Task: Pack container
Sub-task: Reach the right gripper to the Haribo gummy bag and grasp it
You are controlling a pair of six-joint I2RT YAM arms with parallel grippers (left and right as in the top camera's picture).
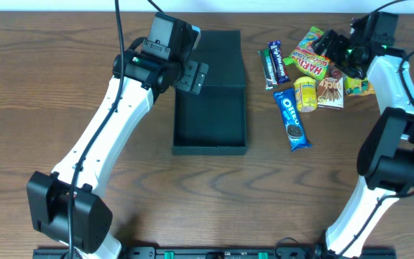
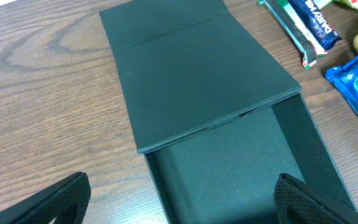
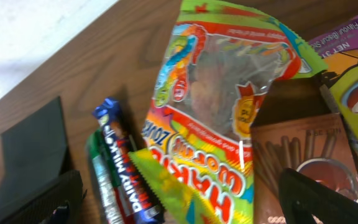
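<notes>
I will move my right gripper down open onto the Haribo bag's edge (image 1: 325,62) (image 3: 246,130) by the brown stick-biscuit packet and close its fingers, because that edge is below it, between them.
The container (image 1: 210,133) is a dark square box in the middle of the table, its tray empty and its flap lid (image 1: 220,54) lying open flat behind it. My left gripper (image 1: 192,75) hovers open over the tray's back left part; in the left wrist view its fingers (image 2: 182,205) straddle the tray's left wall (image 2: 157,180). My right gripper (image 1: 330,50) is open over the Haribo worms bag (image 1: 310,56). In the right wrist view its fingers (image 3: 185,202) sit either side of that bag (image 3: 222,112), holding nothing.
Snacks lie right of the box: a Dairy Milk bar (image 1: 279,61), a green bar (image 1: 267,68), an Oreo packet (image 1: 293,121), a yellow tub (image 1: 306,93), a brown stick-biscuit packet (image 1: 330,92) and a yellow packet (image 1: 361,86). The table's back edge is close behind them.
</notes>
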